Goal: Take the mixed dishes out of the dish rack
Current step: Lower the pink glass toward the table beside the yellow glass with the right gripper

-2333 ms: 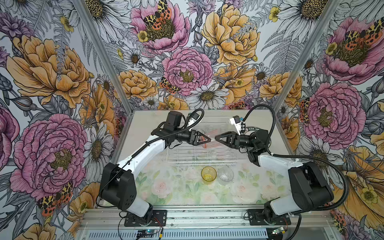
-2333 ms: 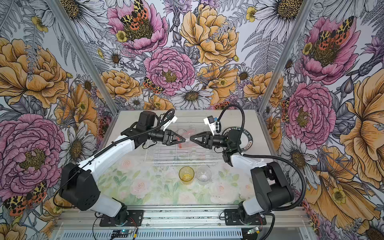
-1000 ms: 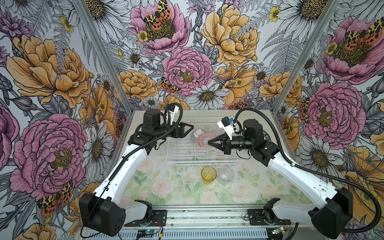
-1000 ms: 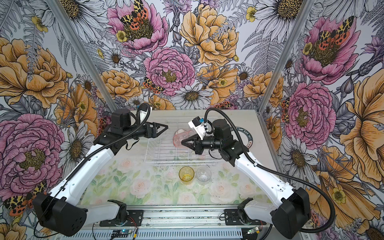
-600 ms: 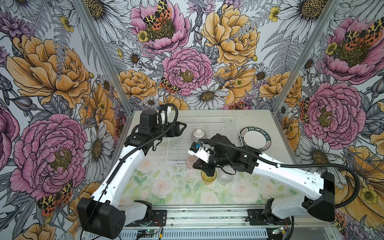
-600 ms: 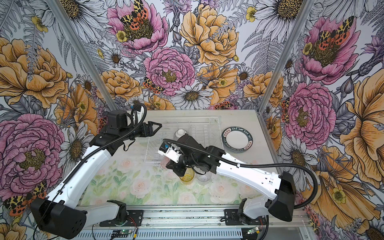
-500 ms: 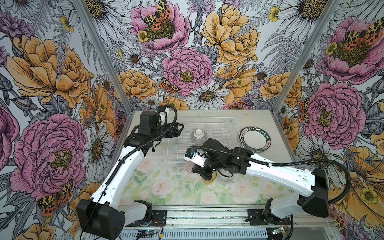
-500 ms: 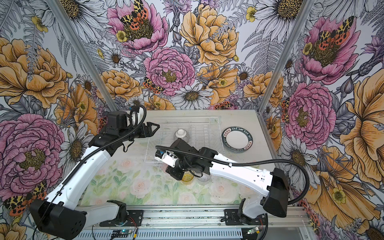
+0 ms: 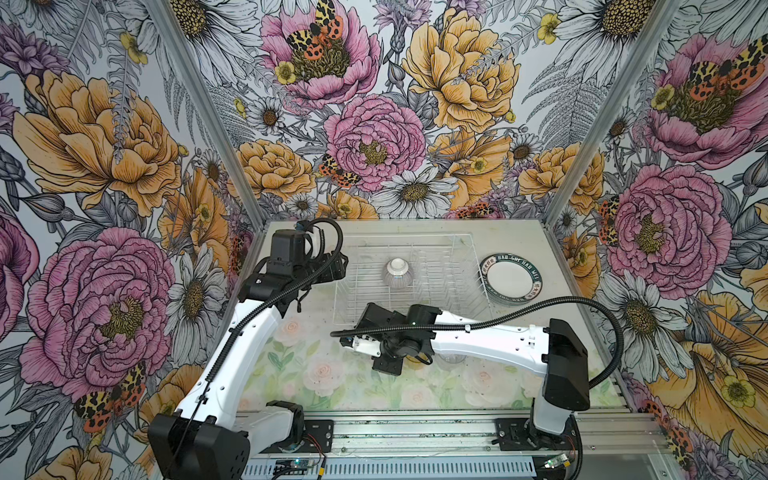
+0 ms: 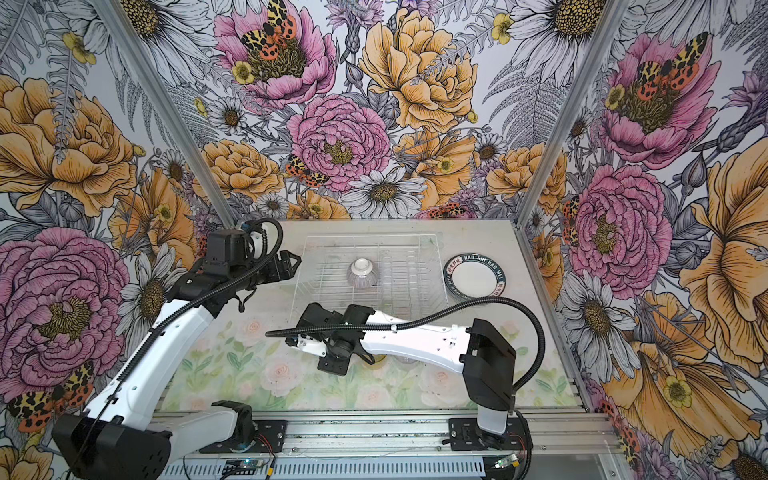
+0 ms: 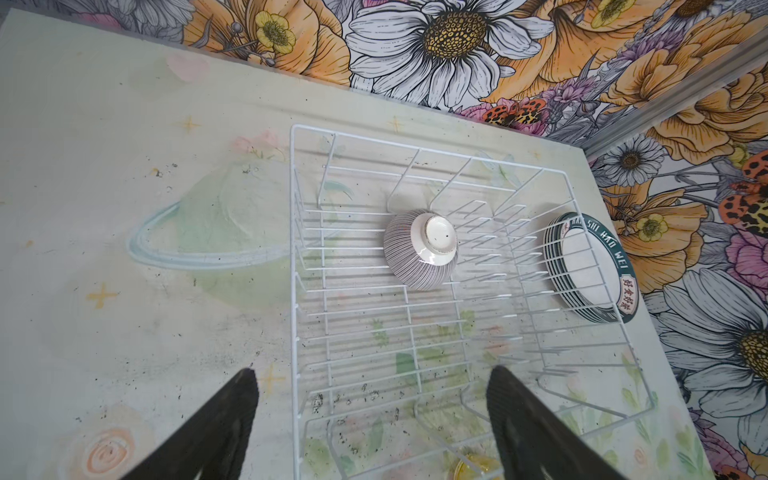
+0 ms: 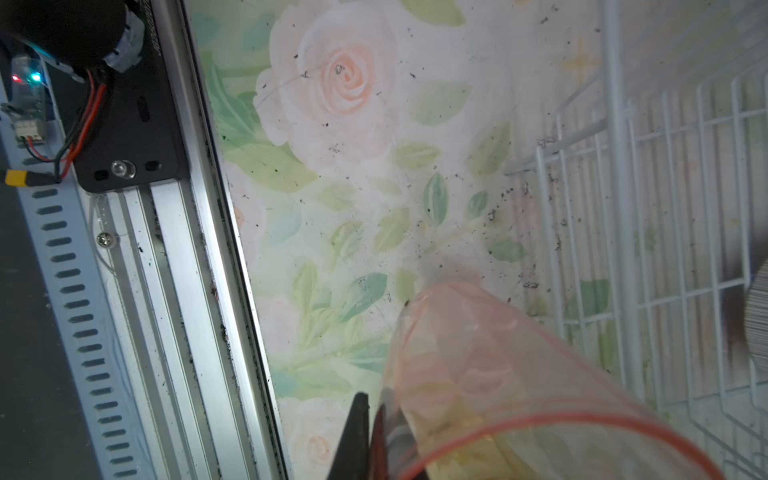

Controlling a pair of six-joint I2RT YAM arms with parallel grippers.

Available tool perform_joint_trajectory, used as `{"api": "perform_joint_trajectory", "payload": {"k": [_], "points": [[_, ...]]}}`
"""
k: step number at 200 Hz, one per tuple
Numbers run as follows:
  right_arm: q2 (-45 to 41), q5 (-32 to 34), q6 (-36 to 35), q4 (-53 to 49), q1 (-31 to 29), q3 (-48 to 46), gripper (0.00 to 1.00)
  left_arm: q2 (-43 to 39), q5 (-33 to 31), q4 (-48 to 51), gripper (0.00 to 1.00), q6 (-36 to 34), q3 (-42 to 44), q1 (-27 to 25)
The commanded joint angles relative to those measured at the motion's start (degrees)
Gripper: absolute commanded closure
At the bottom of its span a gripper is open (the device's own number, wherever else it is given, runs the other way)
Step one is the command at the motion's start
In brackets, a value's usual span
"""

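The pink tumbler should come down next in my right gripper until its base stands on the floral mat below, on the bare spot beside the yellow one. Then my right gripper should release the tumbler's side.
The white wire dish rack (image 9: 361, 291) stands at the back middle of the table in both top views. A grey-striped bowl (image 9: 397, 272) lies upside down in it, foot up, also clear in the left wrist view as the bowl (image 11: 419, 249). A stack of green-rimmed plates (image 9: 510, 279) lies on the table right of the rack. My left gripper (image 11: 372, 374) is open and empty at the rack's left edge. My right gripper (image 12: 374, 401) is shut on the wall of the pink tumbler (image 12: 498, 374), low over the floral mat before the rack. A yellow tumbler (image 11: 473, 467) peeks in beyond the rack's front.
The right arm (image 9: 478, 336) lies across the front of the mat and covers what stands under it. The aluminium front rail (image 12: 183, 291) runs close to the pink tumbler. Flowered walls close in the table on three sides.
My right arm swung from above the rack down to the mat in front of it, carrying the pink tumbler. The left gripper drew back slightly toward the rack's left edge, still open.
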State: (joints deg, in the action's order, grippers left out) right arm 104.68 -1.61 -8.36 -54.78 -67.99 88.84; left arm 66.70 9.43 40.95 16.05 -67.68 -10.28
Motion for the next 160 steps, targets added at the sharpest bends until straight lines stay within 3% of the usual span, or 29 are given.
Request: {"api": "perform_joint_trajectory", "payload": {"k": [1, 70, 160], "points": [[2.2, 2.1, -2.4, -3.6, -0.2, 3.3, 1.0, -2.0, -0.2, 0.2, 0.12, -1.4, 1.0, 1.6], [8.1, 2.0, -3.9, -5.7, 0.4, 6.6, 1.0, -3.0, 4.1, 0.3, 0.12, -2.1, 2.6, 5.6], [11.8, 0.3, -5.3, -6.2, 1.5, 8.3, 1.0, -1.3, 5.1, 0.2, 0.12, -2.9, 2.4, 6.0]]}}
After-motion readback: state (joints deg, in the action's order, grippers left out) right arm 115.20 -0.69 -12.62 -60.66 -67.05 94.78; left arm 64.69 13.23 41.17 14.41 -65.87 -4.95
